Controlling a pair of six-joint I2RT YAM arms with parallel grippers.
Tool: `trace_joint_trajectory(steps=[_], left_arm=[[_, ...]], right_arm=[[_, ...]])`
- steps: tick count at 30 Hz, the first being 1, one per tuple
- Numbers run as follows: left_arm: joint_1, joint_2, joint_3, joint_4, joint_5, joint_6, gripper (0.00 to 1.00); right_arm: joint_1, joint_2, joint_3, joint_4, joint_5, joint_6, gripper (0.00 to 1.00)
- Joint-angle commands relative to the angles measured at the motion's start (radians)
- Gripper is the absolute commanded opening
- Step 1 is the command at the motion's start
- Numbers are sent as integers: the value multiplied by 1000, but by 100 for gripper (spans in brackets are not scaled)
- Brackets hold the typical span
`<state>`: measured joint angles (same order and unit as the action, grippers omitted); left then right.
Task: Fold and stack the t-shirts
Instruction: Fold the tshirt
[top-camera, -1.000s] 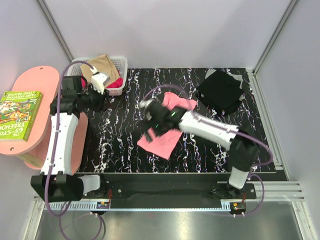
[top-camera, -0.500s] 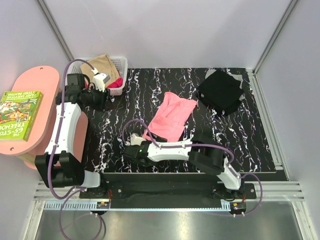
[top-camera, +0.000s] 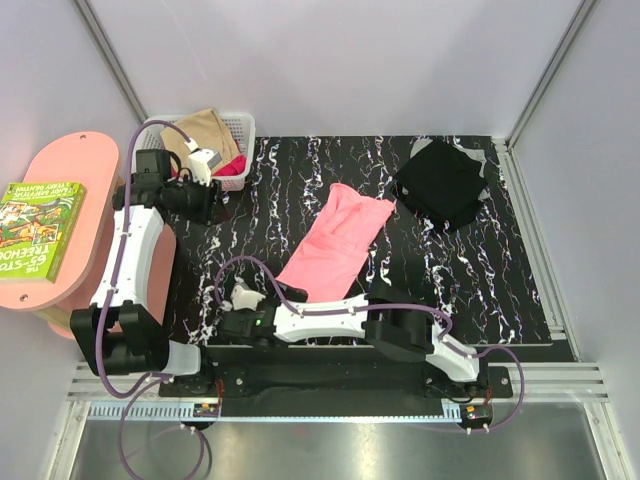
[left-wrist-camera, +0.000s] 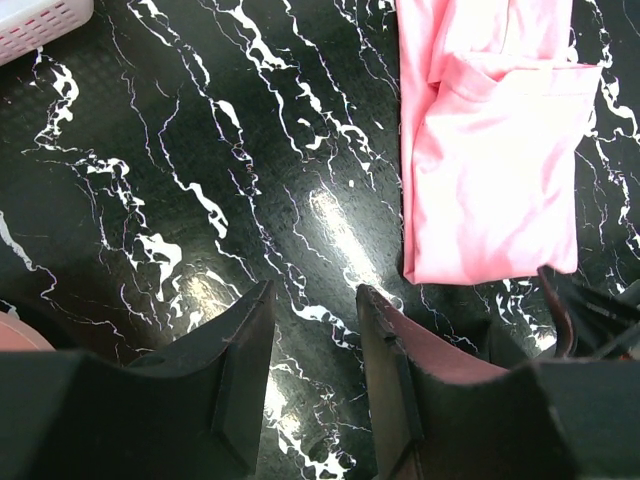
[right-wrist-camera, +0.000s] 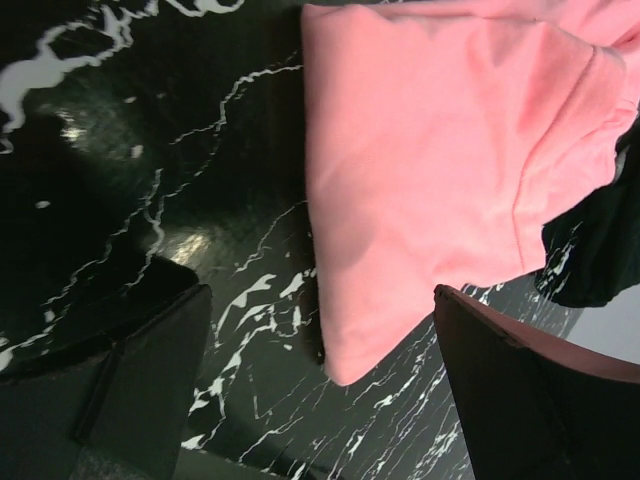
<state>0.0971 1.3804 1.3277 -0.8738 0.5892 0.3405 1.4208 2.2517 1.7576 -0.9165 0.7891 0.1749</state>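
I should lower my right gripper onto the salmon pink t-shirt's near edge, around the middle of that edge, and close it there, because that edge runs between the gripper's open fingers.
The salmon pink t-shirt lies stretched out flat in a long strip on the black marbled table. It also shows in the left wrist view and the right wrist view. My right gripper is low at the near left, open and empty. Its fingers stand wide apart over the shirt's near corner. My left gripper hovers open and empty beside the basket, over bare table. A folded black t-shirt lies at the far right. Tan and magenta shirts sit in the basket.
The white mesh basket stands at the table's far left corner; its corner shows in the left wrist view. A pink side table with a green book stands to the left. Metal frame posts flank the table.
My right gripper has swept empty from over the shirt's middle to its near left edge. The pink shirt has stayed as it was. The left arm barely moved.
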Motion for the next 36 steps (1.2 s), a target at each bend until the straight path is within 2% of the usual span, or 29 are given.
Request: trace_joint_trajectory(steps=[1, 18, 28, 31, 36], left_arm=[[1, -30, -1, 32, 40, 9, 43], [-2, -29, -2, 33, 52, 2, 43], [0, -30, 2, 33, 46, 8, 44], [0, -27, 7, 33, 46, 6, 44], [0, -38, 8, 33, 47, 8, 44]], right_arm=[[6, 8, 48, -36, -5, 43, 100], [-68, 66, -107, 110, 1, 58, 100], [-74, 97, -104, 125, -33, 58, 100], [-72, 123, -109, 136, -66, 66, 90], [-74, 134, -129, 163, -151, 84, 82]])
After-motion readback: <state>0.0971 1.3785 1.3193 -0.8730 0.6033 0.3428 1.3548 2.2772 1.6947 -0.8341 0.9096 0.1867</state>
